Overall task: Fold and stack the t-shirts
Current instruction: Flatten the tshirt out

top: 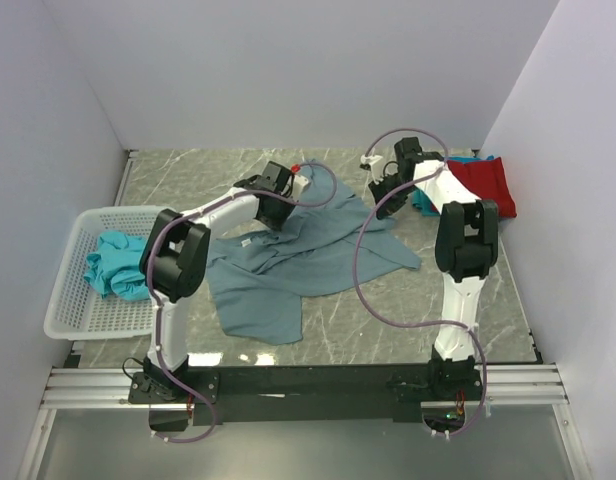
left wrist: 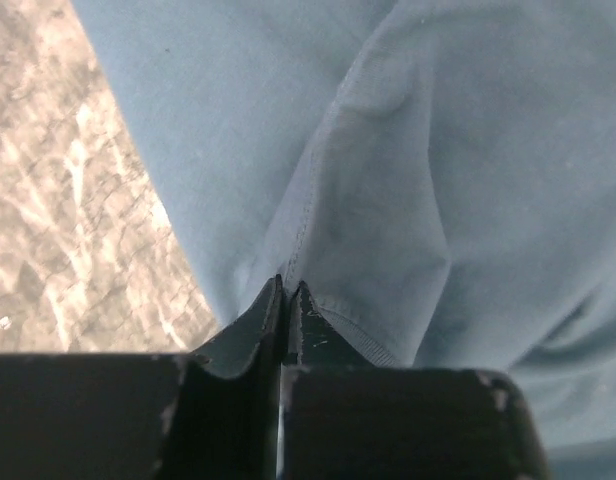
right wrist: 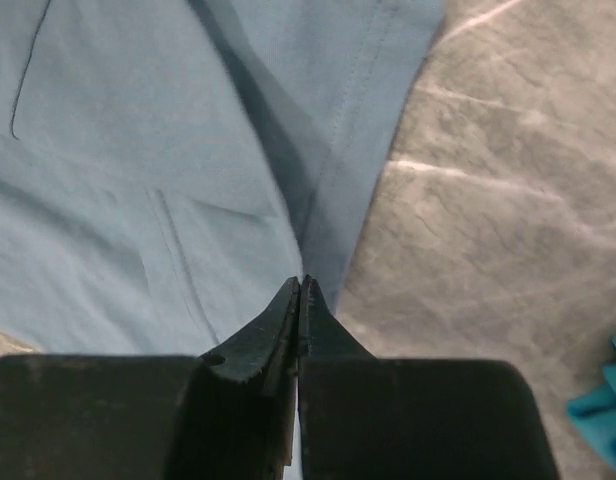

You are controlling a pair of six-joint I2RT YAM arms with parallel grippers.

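The robot's left gripper will next raise the shirt's held edge high and then bring it down toward the basket side of the table.
The large slate blue-grey t-shirt [top: 308,262] lies crumpled across the middle of the table. My left gripper [top: 277,221] is at its far left edge, shut on a hemmed fold [left wrist: 328,230] of it; the jaws [left wrist: 289,287] are closed together. My right gripper [top: 382,209] is at the shirt's far right edge, shut on its edge [right wrist: 328,200], jaws [right wrist: 301,283] closed together. A red t-shirt [top: 489,182] lies folded at the far right on a teal one [top: 424,201]. Another teal t-shirt [top: 114,263] lies bunched in the basket.
A white plastic basket [top: 64,300] stands at the left edge of the table. White walls close in the left, far and right sides. Bare marble table [right wrist: 508,200] shows right of the right gripper, with a teal corner [right wrist: 603,410] low at the right.
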